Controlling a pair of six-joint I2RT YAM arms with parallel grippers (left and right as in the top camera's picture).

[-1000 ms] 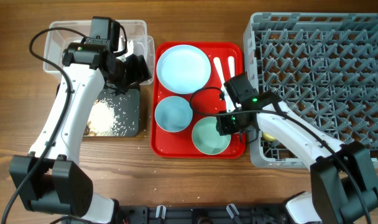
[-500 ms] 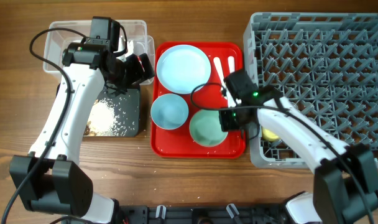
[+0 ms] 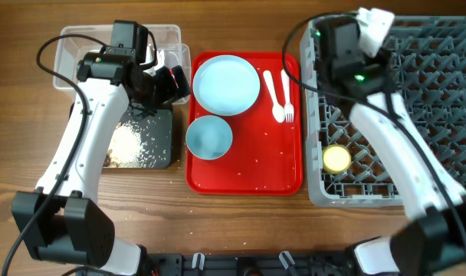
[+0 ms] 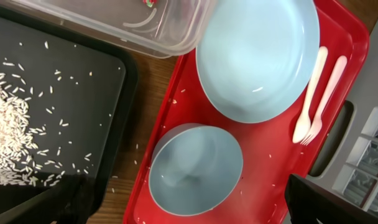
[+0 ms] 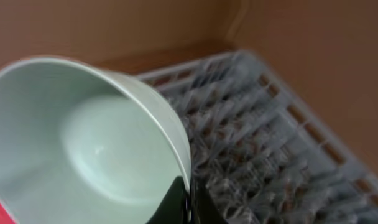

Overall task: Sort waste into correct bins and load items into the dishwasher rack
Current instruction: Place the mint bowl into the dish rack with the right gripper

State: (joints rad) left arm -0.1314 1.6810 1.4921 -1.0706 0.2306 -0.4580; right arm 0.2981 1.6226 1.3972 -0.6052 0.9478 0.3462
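Observation:
Next I will swing my right gripper toward the red tray, tilt over and bring the bowl down into the rack's far corner, since the yellow cup takes the rack's near end.
My right gripper [image 3: 361, 34] is shut on the rim of a pale green bowl [image 5: 83, 143] and holds it tilted in the air over the back left of the grey dishwasher rack [image 3: 417, 92]. The bowl shows edge-on in the overhead view [image 3: 375, 17]. A yellow cup [image 3: 337, 159] stands in the rack's front left. On the red tray [image 3: 256, 165] lie the pale blue plate [image 3: 227, 83], a pale blue bowl [image 3: 209, 137] and two white utensils [image 3: 277, 92]. My left gripper [image 3: 170, 84] is open and empty, between the clear tub [image 3: 80, 46] and the black tray [image 3: 137, 142].
White crumbly scraps [image 3: 126, 144] lie in the black tray. A bit of red packet [image 4: 148, 2] shows in the clear tub. Small crumbs dot the red tray. The rack's upright pegs fill the right of the table.
My right gripper has lifted the green bowl off the red tray and carried it up and back over the rack. The left arm has not moved.

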